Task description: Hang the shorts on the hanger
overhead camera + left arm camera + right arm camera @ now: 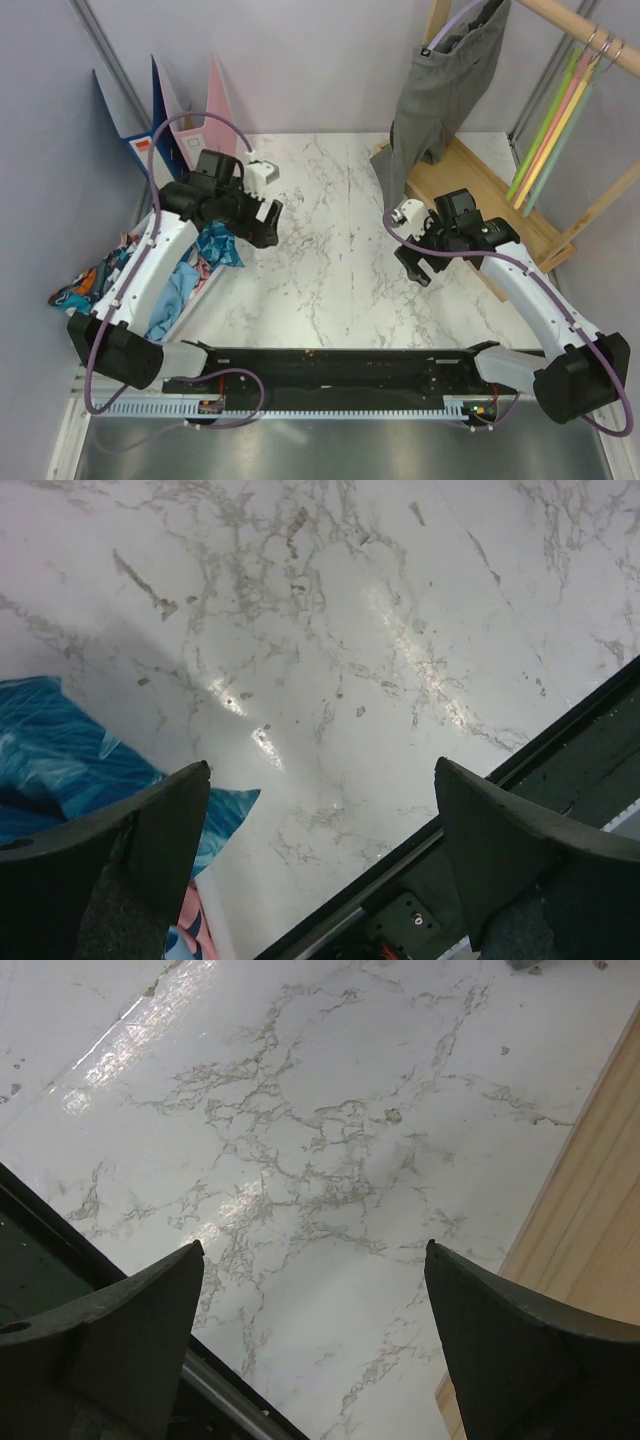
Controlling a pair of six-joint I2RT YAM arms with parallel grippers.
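Observation:
I will next move my left gripper to the left in the top view and lower it onto the light blue fabric in the clothes pile, because only bare marble is below my gripper.
A light blue fabric that looks like the shorts (168, 303) lies in the clothes pile at the left edge of the table, partly under my left arm. The lime green hanger (540, 135) hangs from the wooden rail at the back right, beside a pink one and an orange-yellow one. My left gripper (270, 226) hovers open just right of the pile. In the left wrist view the left gripper (320, 772) holds nothing, with marble below it. My right gripper (408, 263) is open above the table near the rack base. The right wrist view confirms that the right gripper (312, 1252) is empty.
A grey garment (440, 100) hangs over the wooden rack (480, 185) at the back right. Patterned blue and pink clothes (60, 765) lie under my left gripper's left finger. Blue and pink folders (160, 125) lean on the back left wall. A black rail (330, 365) runs along the near edge.

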